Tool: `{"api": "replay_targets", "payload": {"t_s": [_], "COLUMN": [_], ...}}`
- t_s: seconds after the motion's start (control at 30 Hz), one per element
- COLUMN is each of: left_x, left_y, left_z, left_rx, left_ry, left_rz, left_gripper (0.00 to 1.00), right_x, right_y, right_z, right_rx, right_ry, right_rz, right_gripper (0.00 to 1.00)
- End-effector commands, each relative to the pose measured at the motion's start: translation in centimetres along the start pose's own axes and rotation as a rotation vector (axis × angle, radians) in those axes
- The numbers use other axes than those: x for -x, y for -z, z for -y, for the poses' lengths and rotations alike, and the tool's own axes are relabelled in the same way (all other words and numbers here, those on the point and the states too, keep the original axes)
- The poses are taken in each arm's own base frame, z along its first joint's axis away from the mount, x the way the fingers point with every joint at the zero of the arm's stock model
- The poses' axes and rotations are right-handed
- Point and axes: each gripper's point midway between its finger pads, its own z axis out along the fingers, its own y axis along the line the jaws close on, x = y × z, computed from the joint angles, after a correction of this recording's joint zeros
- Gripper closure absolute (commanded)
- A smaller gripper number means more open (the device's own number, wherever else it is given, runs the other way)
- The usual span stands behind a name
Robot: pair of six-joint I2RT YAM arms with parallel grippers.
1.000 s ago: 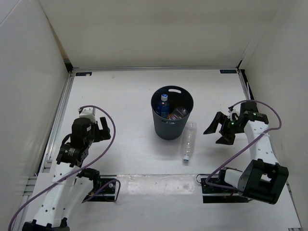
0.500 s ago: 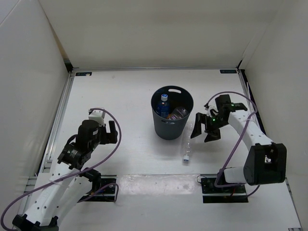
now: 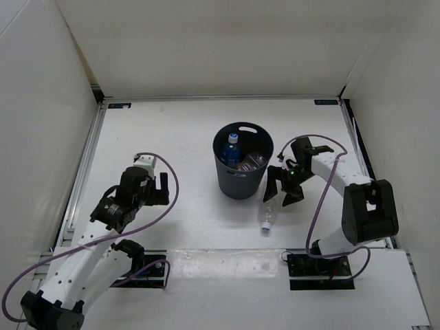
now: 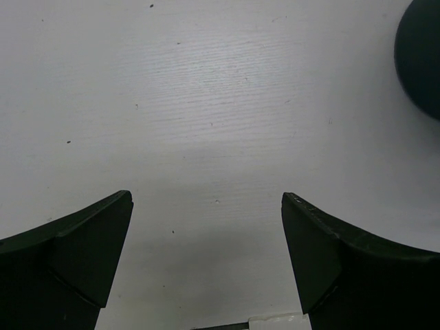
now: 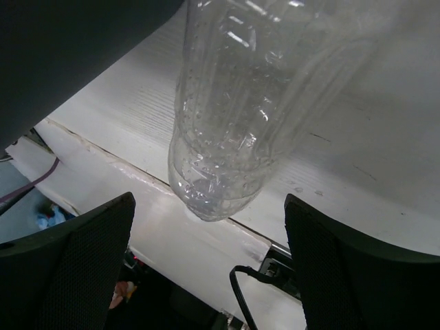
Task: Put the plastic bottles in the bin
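The plain clear bottle lies flat on the tabletop, so next my right gripper will go down and edge toward the bin (image 3: pixel 240 180), tilting flatter onto the plain clear bottle's far end (image 3: pixel 273 199).
The dark grey-blue bin (image 3: pixel 240 180) stands mid-table. Inside it a clear bottle with a blue label (image 3: pixel 232 149) stands upright, and another labelled bottle (image 3: pixel 251 163) lies beside it. I cannot make out the orange bottle. The plain clear bottle (image 3: pixel 270 205) lies on the table just right of the bin, cap toward me. My right gripper (image 3: pixel 282 187) is open, its fingers just above that bottle's far end. In the right wrist view the bottle (image 5: pixel 240 103) fills the space ahead of the open gripper (image 5: pixel 209 199). My left gripper (image 3: pixel 155 188) is open and empty, left of the bin.
White walls close in the table on three sides. The bin's dark wall (image 5: pixel 69 55) is close on the left in the right wrist view, and its edge (image 4: pixel 423 55) shows top right in the left wrist view. The arm bases and cables sit at the near edge (image 3: pixel 323 265).
My right arm has swung left from the table's right side, so its open gripper now nears the plain clear bottle. My left arm has shifted slightly right, toward the bin.
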Motion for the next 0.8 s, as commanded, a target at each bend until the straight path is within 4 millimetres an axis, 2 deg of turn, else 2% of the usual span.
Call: {"api": "replay_targets", "payload": {"t_s": [0.0, 0.13, 0.4, 0.63, 0.77], "left_x": [0.0, -0.2, -0.6, -0.8, -1.0], "left_y": [-0.3, -0.5, -1.2, -1.1, -1.4], "left_z": [0.5, 0.6, 0.2, 0.3, 0.4], "left_rx": [-0.019, -0.023, -0.004, -0.004, -0.004], "left_ry": [-0.01, -0.009, 0.007, 0.014, 0.014], "left_rz": [-0.026, -0.036, -0.073, -0.086, -0.114], "left_gripper": [0.0, 0.0, 0.0, 0.0, 0.0], "right_x": [0.5, 0.3, 2.8, 1.7, 1.3], "right_y": [-0.3, -1.0, -2.1, -4.3, -5.4], "right_z": [-0.2, 0.0, -0.7, -1.2, -1.2], "right_rx": [0.033, 0.044, 0.026, 0.019, 0.019], "right_ry": [-0.039, -0.086, -0.124, -0.204, -0.242], "right_rz": [0.003, -0.044, -0.068, -0.159, -0.183], "right_gripper": [0.1, 0.1, 0.1, 0.13, 0.21]}}
